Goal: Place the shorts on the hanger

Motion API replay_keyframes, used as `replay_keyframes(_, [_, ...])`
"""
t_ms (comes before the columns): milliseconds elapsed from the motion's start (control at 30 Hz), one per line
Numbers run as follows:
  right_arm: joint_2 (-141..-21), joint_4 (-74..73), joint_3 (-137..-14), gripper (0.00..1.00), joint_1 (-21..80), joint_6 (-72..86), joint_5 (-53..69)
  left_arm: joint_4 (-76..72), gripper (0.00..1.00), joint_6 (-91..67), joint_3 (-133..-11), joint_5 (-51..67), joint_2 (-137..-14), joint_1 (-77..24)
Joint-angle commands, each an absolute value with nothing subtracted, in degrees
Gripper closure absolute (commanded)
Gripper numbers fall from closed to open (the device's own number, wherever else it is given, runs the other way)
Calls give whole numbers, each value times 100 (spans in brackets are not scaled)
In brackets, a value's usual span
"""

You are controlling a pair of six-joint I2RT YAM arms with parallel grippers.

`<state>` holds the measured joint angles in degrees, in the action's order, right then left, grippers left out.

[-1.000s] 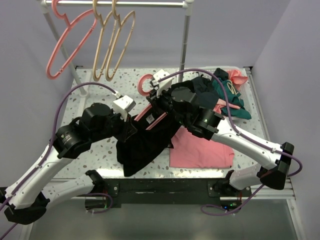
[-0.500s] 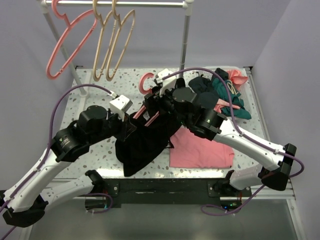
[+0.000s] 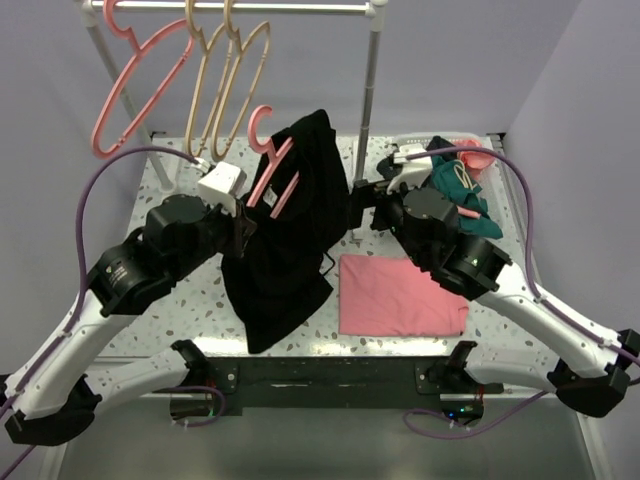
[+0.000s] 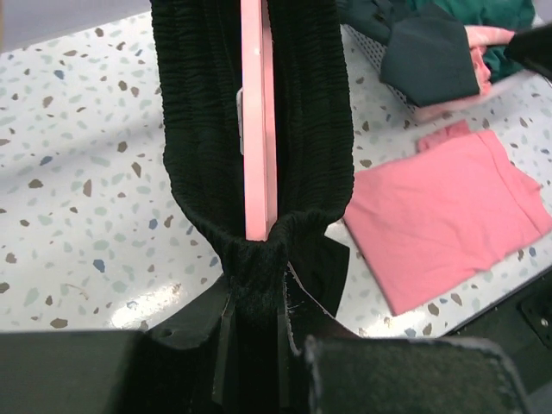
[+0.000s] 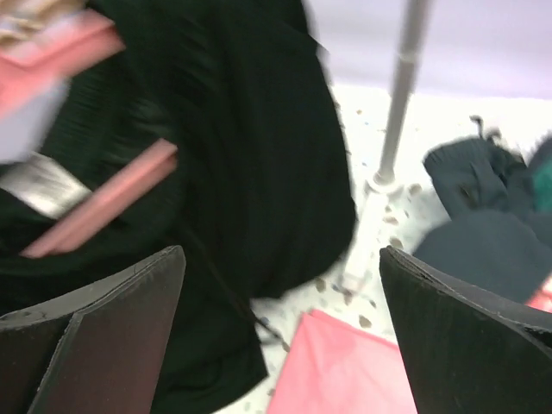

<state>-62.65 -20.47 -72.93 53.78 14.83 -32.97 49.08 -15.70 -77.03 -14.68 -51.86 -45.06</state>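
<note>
The pink hanger (image 3: pixel 268 172) goes up and outward in my left gripper next, as the rack bar's empty part (image 3: pixel 318 9) lies outward of and above it. Its hook then settles there and the gripper releases it.
The black shorts (image 3: pixel 290 240) hang draped over the pink hanger (image 3: pixel 268 172), lifted off the table with the hook (image 3: pixel 262 118) pointing up. My left gripper (image 3: pixel 243 228) is shut on the hanger's lower end, with the shorts' fabric bunched between the jaws. In the left wrist view the pink hanger bar (image 4: pixel 257 121) runs down between two folds of the shorts (image 4: pixel 306 129) into my left gripper (image 4: pixel 254 289). My right gripper (image 3: pixel 362 203) stands wide open just right of the shorts, holding nothing. The right wrist view shows the shorts (image 5: pixel 250 147) and hanger (image 5: pixel 103 200) ahead of my open right gripper (image 5: pixel 280 323).
A flat pink cloth (image 3: pixel 400 295) lies at the front right. Teal and dark garments (image 3: pixel 455 185) are piled at the back right. The rack (image 3: pixel 370 90) at the back carries another pink hanger (image 3: pixel 125 95) and tan hangers (image 3: pixel 225 90).
The right gripper has opened, let go and drawn back to the right. The left arm has raised the hanger, so the shorts now hang upright instead of lying low.
</note>
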Motion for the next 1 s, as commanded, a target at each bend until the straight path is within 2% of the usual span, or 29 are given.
replay_keyframes(0, [-6003, -2320, -6716, 1, 4782, 2214, -2822, 4272, 100, -1696, -8576, -2153, -5798, -4482])
replay_keyframes(200, [-6064, -2312, -6013, 1, 4361, 2768, -2120, 4122, 100, -1617, -9665, -2829, -6870, -4483])
replay_keyframes(567, [-6214, -2145, -5537, 1, 3902, 3041, -1415, 3832, 100, -1248, -11468, -2839, -8375, -4465])
replay_keyframes(800, [-6126, -2215, -5555, 1, 3885, 3041, -1336, 4148, 100, -949, -13216, -2787, -9517, -4368])
replay_keyframes(967, [-5977, -2355, -5616, 1, 3876, 2988, -1319, 3911, 100, -940, -13289, -2611, -9790, -4184])
